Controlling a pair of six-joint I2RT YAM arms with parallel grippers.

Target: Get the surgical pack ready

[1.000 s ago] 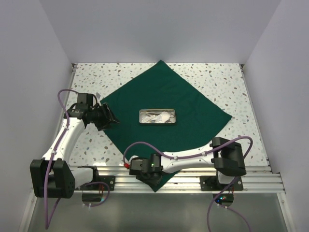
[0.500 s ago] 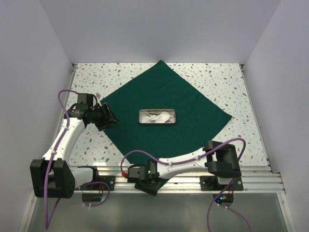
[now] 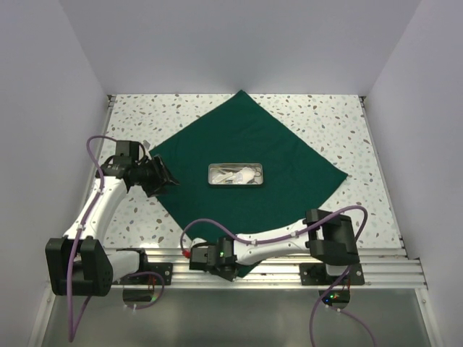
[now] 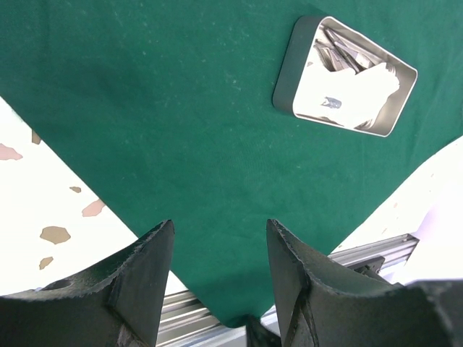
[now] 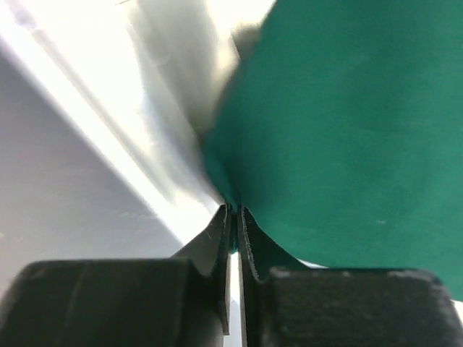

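The right gripper carries the drape's near corner up and outward over the uncovered tray next. It then releases it outward on the drape's far part (image 3: 236,131).
The dark green drape (image 3: 246,155) lies flat as a diamond on the speckled table. A small steel tray (image 3: 236,175) with instruments and white gauze sits at its middle; it also shows in the left wrist view (image 4: 344,76). My right gripper (image 3: 230,269) is at the near rail, shut on the drape's near corner (image 5: 239,195), the cloth pinched between its fingers. My left gripper (image 3: 163,179) is open and empty just above the drape's left corner, with the green cloth (image 4: 181,130) below it.
An aluminium rail (image 3: 289,267) runs along the table's near edge, under the drape's near corner. White walls enclose the table on the left, back and right. Bare speckled tabletop (image 3: 134,217) lies left of the drape.
My right gripper has moved left along the near rail at the drape's near corner. The left arm has barely moved.
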